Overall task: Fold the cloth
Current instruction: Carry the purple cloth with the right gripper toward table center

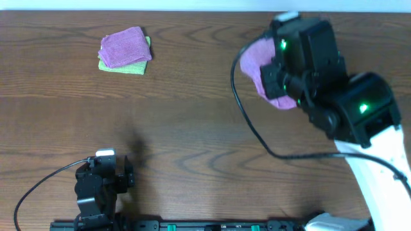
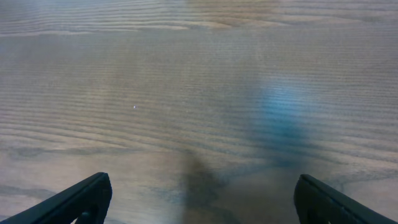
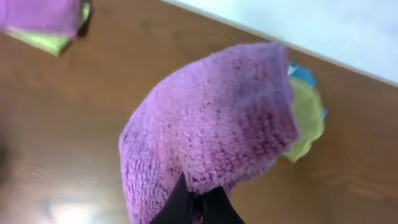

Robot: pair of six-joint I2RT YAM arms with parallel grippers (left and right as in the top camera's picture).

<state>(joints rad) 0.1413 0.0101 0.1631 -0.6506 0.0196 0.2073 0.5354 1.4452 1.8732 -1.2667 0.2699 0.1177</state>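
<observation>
My right gripper is still to the right of the bare wood in the middle of the table [image 1: 232, 136], which is also nearer my base, so next it will move left, back and down to release the purple cloth.
A purple cloth [image 1: 257, 64] hangs from my right gripper [image 1: 282, 80] at the back right of the table, lifted off the wood. In the right wrist view the purple cloth [image 3: 211, 130] drapes over the shut fingers [image 3: 198, 208], which pinch its edge. My left gripper [image 1: 103, 176] rests near the front left edge, open and empty; in the left wrist view its fingers [image 2: 202, 199] are spread wide over bare wood.
A folded purple cloth on a folded green cloth [image 1: 125, 51] sits at the back left, also in the right wrist view [image 3: 46, 22]. A green and a blue cloth [image 3: 305, 115] lie behind the held cloth. A black cable [image 1: 257, 135] crosses the table.
</observation>
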